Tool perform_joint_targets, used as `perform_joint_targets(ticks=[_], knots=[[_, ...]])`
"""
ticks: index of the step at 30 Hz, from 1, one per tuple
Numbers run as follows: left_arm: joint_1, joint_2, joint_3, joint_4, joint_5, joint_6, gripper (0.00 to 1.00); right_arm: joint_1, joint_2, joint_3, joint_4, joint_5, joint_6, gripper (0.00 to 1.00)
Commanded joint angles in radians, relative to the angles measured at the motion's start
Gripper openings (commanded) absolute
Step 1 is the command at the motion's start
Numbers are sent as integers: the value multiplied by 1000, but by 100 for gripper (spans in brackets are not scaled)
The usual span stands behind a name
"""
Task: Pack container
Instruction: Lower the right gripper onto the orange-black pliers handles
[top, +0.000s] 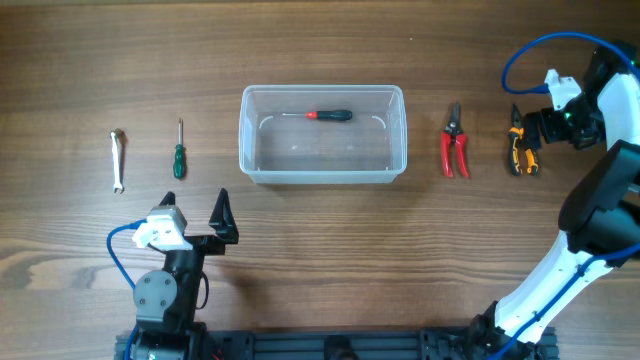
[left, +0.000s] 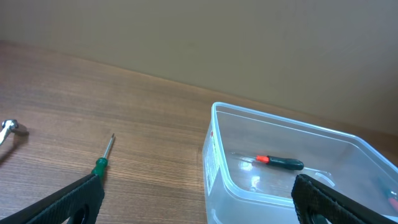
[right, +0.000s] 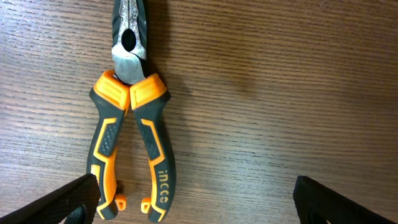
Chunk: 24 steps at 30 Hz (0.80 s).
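The lettered handle (top: 532, 160) (right: 157, 152) of the orange-and-black pliers already sits between my right gripper's open fingers, so that gripper moves down onto it next.
The clear plastic container (top: 322, 176) stands mid-table, and a red-and-black screwdriver (top: 327, 115) lies inside it. My left gripper (top: 196, 215) hovers open and empty near the front left, short of the container (left: 214, 155). In its wrist view the same screwdriver (left: 280, 163) shows through the tub's open top. My right gripper (top: 528, 128) hangs open over the orange-and-black pliers (top: 520, 150) at the far right. From the right wrist, the pliers (right: 134, 124) lie on the wood toward the left finger (right: 68, 202), untouched by the gripper (right: 196, 199).
A green-handled screwdriver (top: 179, 155) and a small silver wrench (top: 117, 160) lie left of the container. Red-handled pruners (top: 456, 145) lie between the container and the pliers. The right arm's base rises at the front right edge.
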<state>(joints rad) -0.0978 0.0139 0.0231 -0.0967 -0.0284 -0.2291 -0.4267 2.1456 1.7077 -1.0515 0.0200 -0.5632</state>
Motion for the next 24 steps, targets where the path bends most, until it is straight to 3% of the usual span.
perform_joint_targets(ticks=[1, 24], knots=[[5, -6, -5, 3, 12, 9, 100, -6, 53, -15, 8, 10, -9, 100], [5, -6, -5, 3, 12, 9, 100, -11, 94, -15, 32, 47, 14, 100]])
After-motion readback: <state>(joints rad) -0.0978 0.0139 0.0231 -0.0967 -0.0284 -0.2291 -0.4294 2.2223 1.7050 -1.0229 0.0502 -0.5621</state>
